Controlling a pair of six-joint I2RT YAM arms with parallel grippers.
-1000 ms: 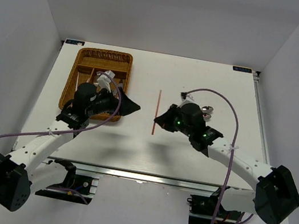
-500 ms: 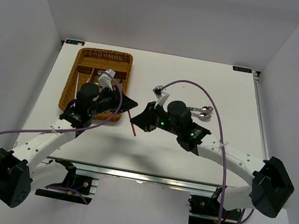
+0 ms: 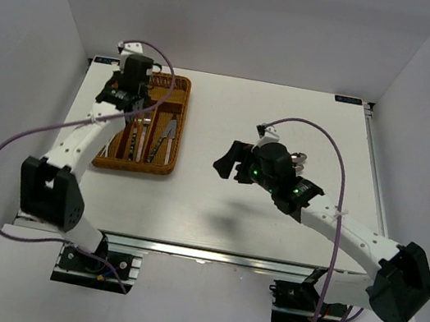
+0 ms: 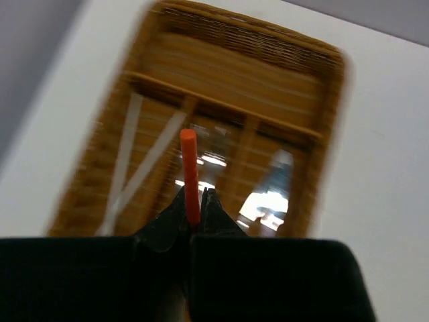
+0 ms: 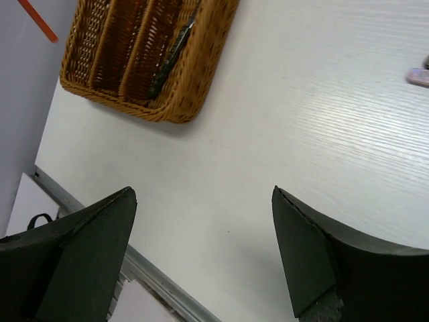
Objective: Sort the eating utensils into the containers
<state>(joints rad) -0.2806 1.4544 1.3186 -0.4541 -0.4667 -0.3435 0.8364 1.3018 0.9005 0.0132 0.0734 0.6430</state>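
This one goes with my left gripper to the gripper's left in the wrist view next, then down and free. The slot already holding pale chopsticks lies below it that way.
My left gripper [image 4: 194,201] is shut on a red chopstick [image 4: 189,171] that sticks out forward from the jaws. It hangs over the wicker tray [image 4: 328,121], above the long slots. The view below is blurred: pale chopsticks [image 4: 131,161] lie crossed in a left slot and silver utensils [image 4: 268,198] in a right one. From above, the left gripper [image 3: 129,94] is at the tray's [image 3: 175,141] far end. My right gripper [image 5: 202,194] is open and empty over bare table, right of the tray [image 5: 201,74]. Two spoons [image 3: 301,157] lie behind the right arm.
A dark-handled utensil [image 5: 171,57] lies in the tray's slot nearest my right gripper. A pinkish handle tip [image 5: 419,77] shows at the right edge of the right wrist view. The table's near edge and metal rail [image 5: 154,282] run well in front of the right gripper.
The red chopstick passed from my right gripper to the left, which shut on it and swung to the tray's far end. The right gripper opened and drew back right.
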